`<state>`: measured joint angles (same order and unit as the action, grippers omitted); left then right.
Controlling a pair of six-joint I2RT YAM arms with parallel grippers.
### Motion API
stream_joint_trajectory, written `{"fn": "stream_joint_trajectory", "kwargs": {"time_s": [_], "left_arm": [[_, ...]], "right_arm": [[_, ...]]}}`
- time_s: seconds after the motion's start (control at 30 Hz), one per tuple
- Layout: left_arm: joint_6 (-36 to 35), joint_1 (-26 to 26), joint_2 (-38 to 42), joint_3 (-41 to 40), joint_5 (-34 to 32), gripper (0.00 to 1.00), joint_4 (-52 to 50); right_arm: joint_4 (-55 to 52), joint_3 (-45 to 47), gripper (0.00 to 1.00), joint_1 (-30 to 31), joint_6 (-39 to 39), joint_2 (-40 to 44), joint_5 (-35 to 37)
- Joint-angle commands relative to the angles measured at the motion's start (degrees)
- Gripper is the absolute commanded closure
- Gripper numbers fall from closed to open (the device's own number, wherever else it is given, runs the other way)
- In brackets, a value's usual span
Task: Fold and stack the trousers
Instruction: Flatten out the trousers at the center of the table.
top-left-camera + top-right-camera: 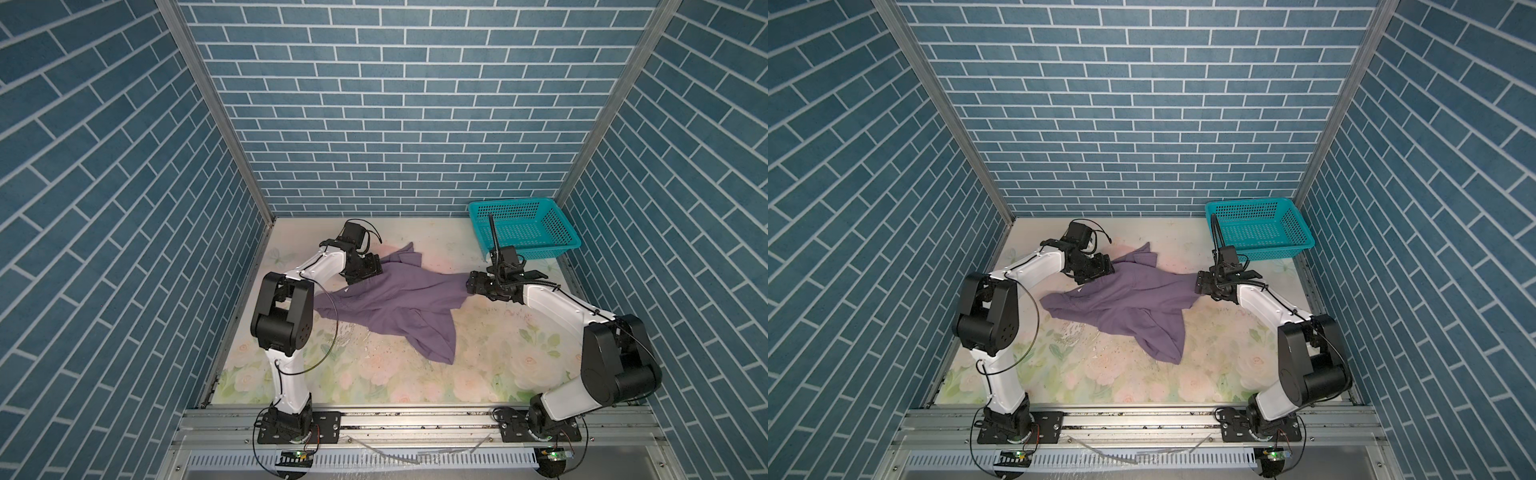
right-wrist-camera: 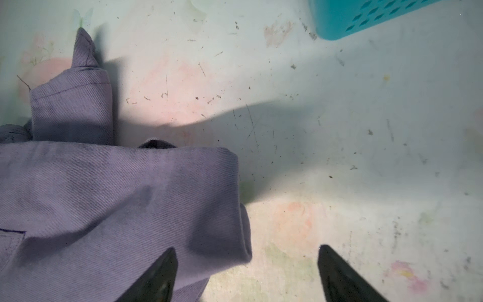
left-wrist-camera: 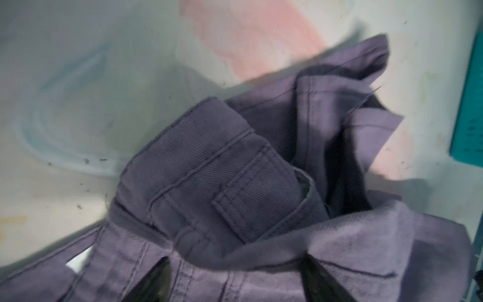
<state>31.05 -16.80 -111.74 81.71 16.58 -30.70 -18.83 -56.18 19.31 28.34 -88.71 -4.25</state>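
Observation:
The trousers' rolled cloth edge (image 1: 465, 289) (image 2: 244, 251) opposite my left gripper is still below my right gripper's open fingers. My right gripper should go down onto it next and close there.
The muted purple trousers (image 1: 395, 303) (image 1: 1125, 303) lie crumpled and spread on the floral table in both top views. One leg trails toward the front. My left gripper (image 1: 360, 277) (image 1: 1090, 274) sits low on their far left end. In the left wrist view its fingers (image 3: 156, 282) stand wide apart with the waistband (image 3: 209, 183) and bunched cloth between and over them. My right gripper (image 1: 471, 286) (image 2: 248, 274) is at the trousers' right end, open. A rolled cloth edge (image 2: 235, 222) lies beside one of its fingertips (image 2: 162, 274), with bare table under the rest of the gap.
A teal mesh basket (image 1: 523, 230) (image 1: 1258, 226) stands at the back right corner, close behind my right wrist, and its wall (image 2: 366, 15) shows in the right wrist view. Blue brick-pattern walls enclose the table on three sides. A metal rail (image 1: 415, 419) runs along the front.

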Motion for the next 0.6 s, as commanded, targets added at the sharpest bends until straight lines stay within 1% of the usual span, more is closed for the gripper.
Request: {"fn": "stream_joint_trajectory", "kwargs": {"time_s": [0.0, 0.03, 0.07, 0.1, 0.17, 0.2, 0.23, 0.3, 0.4, 0.53, 0.57], "left_arm": [[0.94, -1.11, -1.36, -0.51, 1.8, 0.54, 1.71], [1.07, -1.45, -1.4, -0.21, 1.53, 0.69, 1.58], [1.32, -1.5, -1.25, 0.34, 1.46, 0.78, 1.12], [1.52, -1.53, -0.92, 0.85, 1.69, 0.84, 0.81], [1.68, -1.57, 0.33, 2.75, 1.79, 0.96, -0.64], [1.39, -1.57, 0.97, 4.03, 1.64, 0.98, -1.72], [1.14, -1.57, 1.86, 6.07, 1.28, 1.0, -3.17], [0.26, -1.54, 3.36, 10.6, 0.18, 1.0, -6.38], [-1.32, -1.53, 5.17, 20.01, -1.61, 1.0, -11.46], [-3.96, -1.31, 5.09, 36.07, -5.07, 1.0, -19.71], [-4.55, -1.31, 4.97, 40.24, -5.71, 1.0, -21.92]], "right_arm": [[1.09, -2.57, 0.25, -0.15, 0.83, -4.36, -5.11], [1.9, -2.51, 0.29, -0.15, 1.16, -5.62, -6.66], [2.54, -2.57, 0.34, -0.15, 1.56, -6.88, -8.3], [2.96, -2.78, 0.38, -0.1, 1.7, -7.75, -9.42], [3.27, -3.52, 0.63, -0.14, 1.72, -8.96, -10.97], [3.34, -3.69, 0.73, -0.11, 1.7, -9.03, -11.04], [3.36, -4.01, 0.87, -0.15, 1.64, -8.8, -11.0], [2.84, -5.22, 1.0, -0.15, 0.66, -7.71, -10.68], [-1.29, -10.02, 1.0, -0.16, -3.35, -5.76, -7.68], [-9.86, -21.5, 1.0, -0.17, -11.38, -2.11, -1.15], [-11.07, -23.92, 1.0, -0.23, -12.86, -0.67, 1.74]]}}
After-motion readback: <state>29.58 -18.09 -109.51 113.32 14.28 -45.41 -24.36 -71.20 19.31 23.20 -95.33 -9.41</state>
